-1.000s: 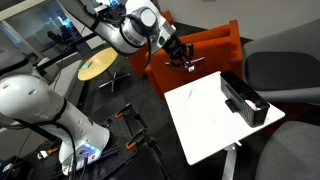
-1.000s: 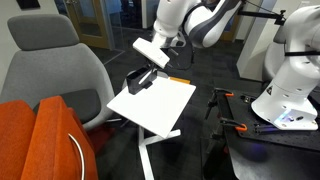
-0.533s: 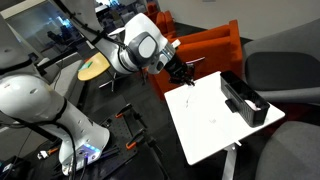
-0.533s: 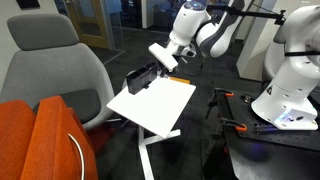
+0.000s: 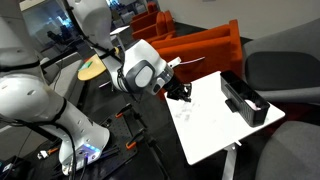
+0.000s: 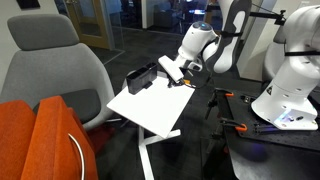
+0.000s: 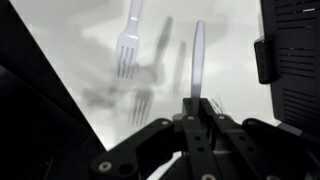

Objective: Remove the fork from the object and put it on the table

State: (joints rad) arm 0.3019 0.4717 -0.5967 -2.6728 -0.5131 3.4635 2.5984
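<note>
My gripper holds the utensil, whose shadow still stands apart, and will next move outward and down to the open white tabletop before the rack to release it.
My gripper [image 7: 196,104] is shut on the fork [image 7: 197,50], a thin pale utensil whose handle sticks out ahead of the jaws, low over the white table [image 7: 80,40]. A second pale fork shape [image 7: 125,55] shows on the glossy top to its left; I cannot tell if it is a reflection or another fork. In both exterior views the gripper [image 5: 183,93] [image 6: 185,80] hangs over the table's edge [image 5: 215,130] [image 6: 150,108], well apart from the black rack [image 5: 243,98] [image 6: 141,78]. The rack also shows at the right of the wrist view [image 7: 295,50].
An orange sofa [image 5: 200,50] stands behind the table, with a grey chair [image 5: 285,70] [image 6: 50,70] beside the rack side. A small round yellow-wood table [image 5: 97,67] is further back. My own white robot base [image 5: 50,115] [image 6: 290,90] and floor stands are nearby.
The arm has swung down and nearer, bringing the gripper with the fork from above the table's far edge to low over the tabletop. The rack has not moved.
</note>
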